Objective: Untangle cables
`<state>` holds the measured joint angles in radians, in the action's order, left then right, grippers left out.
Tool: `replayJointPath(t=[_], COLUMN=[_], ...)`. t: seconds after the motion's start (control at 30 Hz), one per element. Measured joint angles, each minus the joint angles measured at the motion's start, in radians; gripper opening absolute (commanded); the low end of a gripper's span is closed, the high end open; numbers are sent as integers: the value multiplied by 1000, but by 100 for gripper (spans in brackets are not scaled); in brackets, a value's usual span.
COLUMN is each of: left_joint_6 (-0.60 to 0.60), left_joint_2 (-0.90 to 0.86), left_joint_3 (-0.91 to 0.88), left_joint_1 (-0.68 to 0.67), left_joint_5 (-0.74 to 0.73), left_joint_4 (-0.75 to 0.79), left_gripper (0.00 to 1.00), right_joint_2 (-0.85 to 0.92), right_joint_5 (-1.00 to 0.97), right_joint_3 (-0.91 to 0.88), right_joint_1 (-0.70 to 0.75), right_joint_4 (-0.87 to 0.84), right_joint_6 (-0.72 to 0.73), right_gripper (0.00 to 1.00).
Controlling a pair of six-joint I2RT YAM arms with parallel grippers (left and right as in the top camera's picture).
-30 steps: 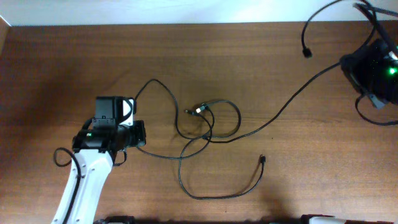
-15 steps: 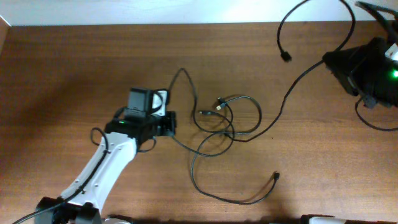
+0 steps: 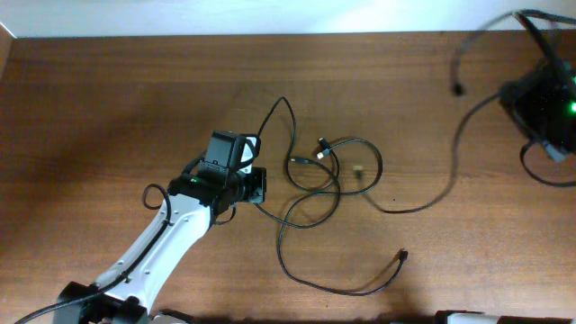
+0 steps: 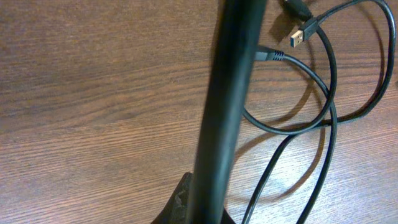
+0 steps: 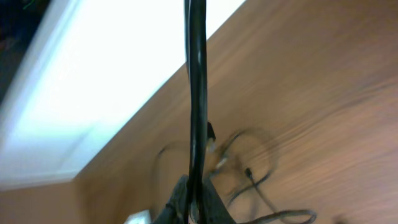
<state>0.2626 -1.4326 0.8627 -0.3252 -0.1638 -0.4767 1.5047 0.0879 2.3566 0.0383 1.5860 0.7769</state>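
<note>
My right gripper will next carry the long piece of cable to the right in the overhead view, over bare tabletop, away from the tangle, and let it go.
Several thin black cables (image 3: 315, 180) lie in crossing loops at the table's middle, with a metal-tipped plug (image 3: 322, 144) on top. My left gripper (image 3: 259, 184) sits at the tangle's left edge, shut on one strand. In the left wrist view that strand (image 4: 230, 93) rises from the gripper (image 4: 198, 208), with loops and a USB plug (image 4: 300, 37) beyond. My right gripper (image 3: 511, 93) at the far right is shut on a long strand (image 3: 450, 171) that trails left towards the tangle. Its plug end (image 3: 459, 88) hangs free. The right wrist view is blurred and shows the strand (image 5: 197, 93) in the gripper (image 5: 193, 202).
One loose strand curves towards the front edge and ends in a small plug (image 3: 402, 256). The table's back edge meets a white wall (image 3: 270, 16). Thicker black wires hang round the right arm (image 3: 549, 108).
My left arm has moved right, carrying its strand up to the tangle. My right gripper has pulled its strand rightward, so it has slid out of the loops and gone slack.
</note>
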Motion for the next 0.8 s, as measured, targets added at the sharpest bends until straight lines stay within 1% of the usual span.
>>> replayJointPath(t=[0.07,0.1,0.13,0.17,0.23,0.3,0.33,0.4,0.47,0.5,0.53,0.57,0.6,0.67,0.8], left_joint_6=[0,0,0,0,0,0,0,0,0,0,0,0,0,0,0], left_joint_2=[0,0,0,0,0,0,0,0,0,0,0,0,0,0,0], left_joint_3=[0,0,0,0,0,0,0,0,0,0,0,0,0,0,0], left_joint_1=[0,0,0,0,0,0,0,0,0,0,0,0,0,0,0], left_joint_5=[0,0,0,-1,0,0,0,0,-1,0,0,0,0,0,0], left_joint_4=[-10,-14,-21,-30,-33,-34,-34,-35,-35,-35,-35,-35,-35,-35,-35], left_gripper=[0,0,0,0,0,0,0,0,0,0,0,0,0,0,0], right_joint_2=[25,50,66,92,132,179,206,259,295,327,341,374,395,430,447], right_joint_5=[-206,-362,-448,-596,-826,-986,-1037,-1089,-1081,-1054,-1021,-944,-894,-794,-661], right_joint_3=[0,0,0,0,2,2,2,2,2,2,2,3,3,3,3], right_joint_1=[0,0,0,0,0,18,43,141,239,328,375,460,513,607,710], right_joint_4=[0,0,0,0,0,-6,-17,-41,-59,-81,-101,-139,-155,-183,-219], right_joint_6=[0,-1,-2,-3,-3,-4,-4,-6,-6,-6,-7,-7,-8,-11,-14], right_gripper=[4,4,4,4,4,4,4,4,4,4,4,4,4,4,4])
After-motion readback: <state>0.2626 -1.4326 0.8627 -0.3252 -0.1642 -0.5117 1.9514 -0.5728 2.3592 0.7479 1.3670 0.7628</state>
